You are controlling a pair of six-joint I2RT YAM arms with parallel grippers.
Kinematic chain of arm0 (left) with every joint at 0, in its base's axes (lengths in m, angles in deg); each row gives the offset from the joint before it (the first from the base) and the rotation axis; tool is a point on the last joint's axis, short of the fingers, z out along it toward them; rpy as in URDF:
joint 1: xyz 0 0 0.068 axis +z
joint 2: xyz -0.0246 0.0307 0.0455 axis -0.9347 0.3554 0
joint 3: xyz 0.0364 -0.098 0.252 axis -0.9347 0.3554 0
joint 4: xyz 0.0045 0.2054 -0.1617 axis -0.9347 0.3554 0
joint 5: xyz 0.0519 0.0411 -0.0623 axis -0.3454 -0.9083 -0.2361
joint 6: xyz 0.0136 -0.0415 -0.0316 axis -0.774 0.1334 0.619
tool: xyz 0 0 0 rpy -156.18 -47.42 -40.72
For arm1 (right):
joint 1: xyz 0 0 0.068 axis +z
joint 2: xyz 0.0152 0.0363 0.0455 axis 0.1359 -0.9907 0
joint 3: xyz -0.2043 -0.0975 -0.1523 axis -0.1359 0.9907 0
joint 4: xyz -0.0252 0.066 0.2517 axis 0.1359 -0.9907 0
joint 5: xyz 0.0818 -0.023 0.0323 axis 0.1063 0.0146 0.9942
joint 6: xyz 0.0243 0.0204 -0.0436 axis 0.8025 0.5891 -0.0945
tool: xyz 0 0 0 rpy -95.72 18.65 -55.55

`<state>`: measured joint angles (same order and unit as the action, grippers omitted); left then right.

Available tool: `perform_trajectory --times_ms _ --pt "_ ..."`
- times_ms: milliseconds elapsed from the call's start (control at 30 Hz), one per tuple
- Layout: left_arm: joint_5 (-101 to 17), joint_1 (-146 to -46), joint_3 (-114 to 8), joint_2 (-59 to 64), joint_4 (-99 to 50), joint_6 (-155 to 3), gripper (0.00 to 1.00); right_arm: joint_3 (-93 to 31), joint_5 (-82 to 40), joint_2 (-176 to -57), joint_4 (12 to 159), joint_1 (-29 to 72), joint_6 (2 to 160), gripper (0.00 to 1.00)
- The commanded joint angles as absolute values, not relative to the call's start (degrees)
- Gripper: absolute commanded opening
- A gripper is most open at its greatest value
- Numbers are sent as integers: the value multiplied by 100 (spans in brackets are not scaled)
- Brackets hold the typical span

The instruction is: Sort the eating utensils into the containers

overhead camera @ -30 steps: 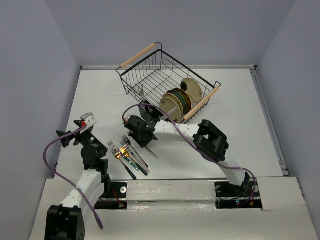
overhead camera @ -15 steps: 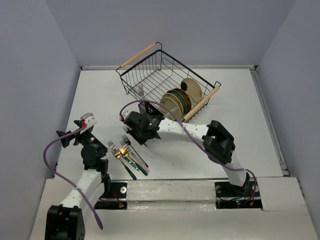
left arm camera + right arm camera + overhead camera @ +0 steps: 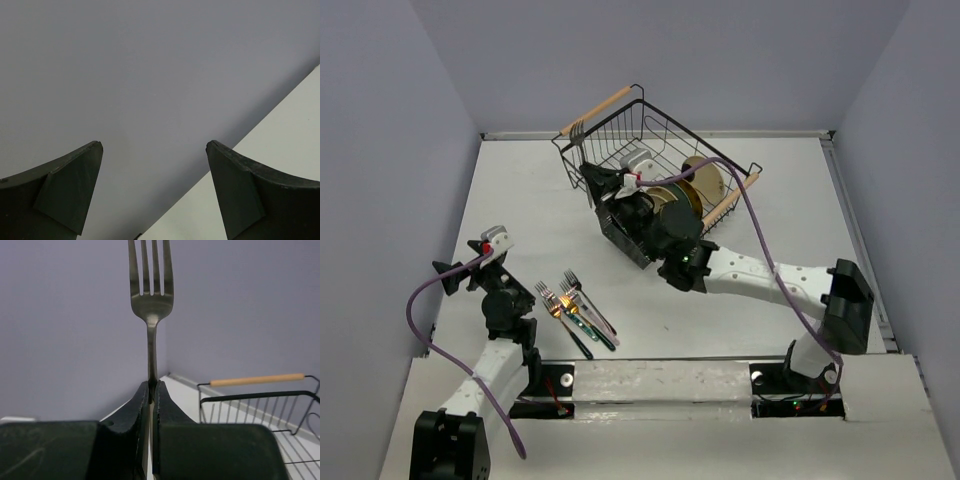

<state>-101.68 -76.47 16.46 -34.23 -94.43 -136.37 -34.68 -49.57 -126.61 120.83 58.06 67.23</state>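
The silver fork's handle hangs below the fingers, so my right gripper should next move down toward the far end of the black slotted caddy (image 3: 628,240) and let go of the fork there.
My right gripper (image 3: 593,172) is raised by the near-left corner of the wire basket and is shut on an all-silver fork (image 3: 579,129). In the right wrist view the fork (image 3: 151,285) stands tines up, its neck pinched between the fingers of the gripper (image 3: 152,385). The black slotted caddy (image 3: 628,240) is at the basket's near side, under that arm's wrist. Several forks (image 3: 575,308), some with silver heads and some with gold, and with dark, teal or pink handles, lie near the front edge. My left gripper (image 3: 445,272) is open and empty, facing the left wall; it also shows in the left wrist view (image 3: 155,150).
A big black wire basket (image 3: 620,150) with wooden handles stands at the back, with round plates (image 3: 685,195) upright in its right side. Its handle and rim show in the right wrist view (image 3: 260,390). Grey walls close in on the left, back and right.
My right arm has swung up and back from over the forks on the table to the basket's corner, carrying a silver fork. The left arm has not moved.
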Motion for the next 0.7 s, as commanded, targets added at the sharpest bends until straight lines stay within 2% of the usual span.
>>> perform_trajectory --times_ms 0,233,667 --pt "-10220 -7612 2623 -3505 -11921 -13565 99 -3351 -5989 -13279 14438 5609 5609 0" --pt "-10194 -7621 2614 -3479 -11877 -13521 99 -3009 -5980 -13639 14921 5433 5609 0" --pt "-10194 -7621 2632 -3461 -11850 -13530 99 -2297 -6331 -14079 14878 5266 6039 0"
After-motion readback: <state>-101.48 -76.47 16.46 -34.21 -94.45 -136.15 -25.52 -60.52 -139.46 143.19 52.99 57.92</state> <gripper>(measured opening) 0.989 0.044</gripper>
